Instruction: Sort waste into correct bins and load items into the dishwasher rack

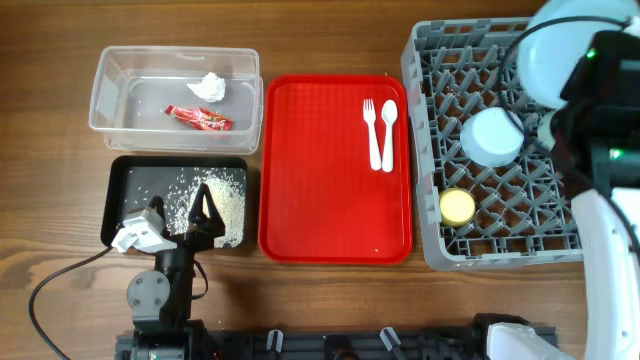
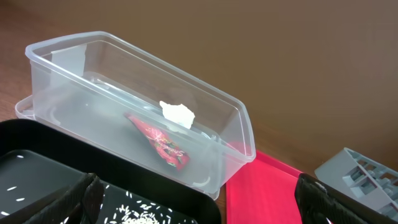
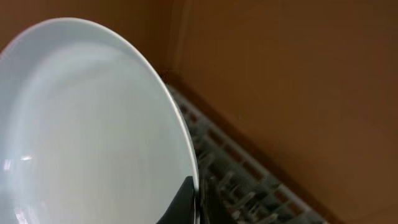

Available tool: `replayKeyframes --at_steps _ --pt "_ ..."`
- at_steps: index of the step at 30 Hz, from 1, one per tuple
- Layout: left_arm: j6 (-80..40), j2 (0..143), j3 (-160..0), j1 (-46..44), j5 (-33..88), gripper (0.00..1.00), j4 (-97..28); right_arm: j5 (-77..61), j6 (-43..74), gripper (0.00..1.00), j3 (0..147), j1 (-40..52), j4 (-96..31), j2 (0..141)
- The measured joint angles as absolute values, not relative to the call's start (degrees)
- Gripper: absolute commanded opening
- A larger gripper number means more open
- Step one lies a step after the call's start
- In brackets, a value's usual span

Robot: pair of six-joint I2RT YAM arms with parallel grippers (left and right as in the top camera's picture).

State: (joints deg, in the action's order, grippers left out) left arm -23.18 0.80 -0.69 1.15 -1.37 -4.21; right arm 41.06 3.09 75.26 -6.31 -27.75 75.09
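The slots beyond the pale bowl (image 1: 495, 137) are empty. My right gripper needs to go down and outward over the rack's far end (image 1: 507, 64) to let go of the plate's rim.
My right gripper (image 3: 194, 202) is shut on the rim of the light blue plate (image 1: 555, 50), holding it on edge over the grey dishwasher rack (image 1: 440, 70). The plate also fills the left half of the right wrist view (image 3: 93, 124). In the rack sit a pale upturned bowl (image 1: 495, 137) and the yellow cup (image 1: 457, 206). My left gripper (image 1: 205, 205) is open and empty over the black tray (image 1: 125, 180), which holds rice scraps (image 1: 220, 195). The clear tub (image 1: 110, 90) holds the white tissue (image 1: 208, 88) and the red wrapper (image 1: 200, 118). They also show in the left wrist view: tissue (image 2: 177, 113), wrapper (image 2: 163, 143).
The flat red serving tray (image 1: 310, 170) lies between the bins and the rack. On it lie the white fork (image 1: 371, 130) and spoon (image 1: 389, 130). My left arm's base and cable are at the front left edge of the table.
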Motion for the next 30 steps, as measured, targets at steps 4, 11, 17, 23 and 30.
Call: replayKeyframes --at_steps 4,11,17,23,30 --pt "-23.20 0.80 -0.69 1.15 -1.37 1.00 -4.23 41.54 -1.50 0.05 75.26 -7.07 -24.43 81.06" --pt "-23.20 0.80 -0.69 1.15 -1.37 1.00 -4.21 44.03 -11.73 0.04 75.24 -7.07 -12.58 90.96" --pt "-23.20 0.80 -0.69 1.15 -1.37 1.00 -4.21 45.30 -18.39 0.04 75.24 -7.05 -7.35 95.72" --pt "-23.20 0.80 -0.69 1.15 -1.34 1.00 -4.21 45.52 -20.49 0.15 75.24 -5.69 -7.16 98.76" --pt "-23.18 0.80 -0.69 1.15 -1.37 1.00 -4.21 49.17 -22.39 0.65 75.20 -0.25 -2.37 99.57"
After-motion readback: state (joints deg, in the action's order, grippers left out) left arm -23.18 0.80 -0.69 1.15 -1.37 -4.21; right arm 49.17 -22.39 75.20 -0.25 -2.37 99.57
